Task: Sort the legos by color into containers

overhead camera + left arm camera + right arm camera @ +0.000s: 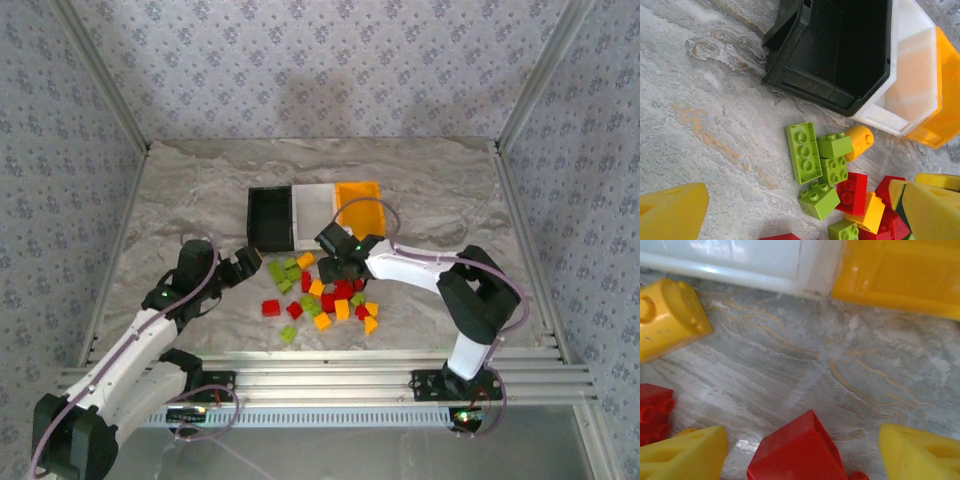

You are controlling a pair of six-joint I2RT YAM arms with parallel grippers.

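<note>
The right gripper lowers its open fingers around the brick's sides next and closes, as the red brick (796,450) sits below, between them with gaps to both.
Red, lime green and orange-yellow legos (322,297) lie in a loose pile in front of the joined containers: black bin (270,219), white bin (314,208), orange-yellow bin (360,207). My left gripper (256,263) hovers open at the pile's left edge, with a cluster of green bricks (818,162) and a yellow cylinder piece (860,141) ahead of its yellow fingers (671,211). My right gripper (341,268) is low over the pile's top. It stands open around a red brick (796,450), with gaps to both fingers (918,452). A yellow brick (667,317) lies to the left.
Bare marble tabletop (190,190) stretches to the left, right and behind the bins. Patterned walls enclose the table on three sides. A metal rail (330,375) runs along the near edge. One green brick (287,334) and one red brick (270,308) lie apart from the pile.
</note>
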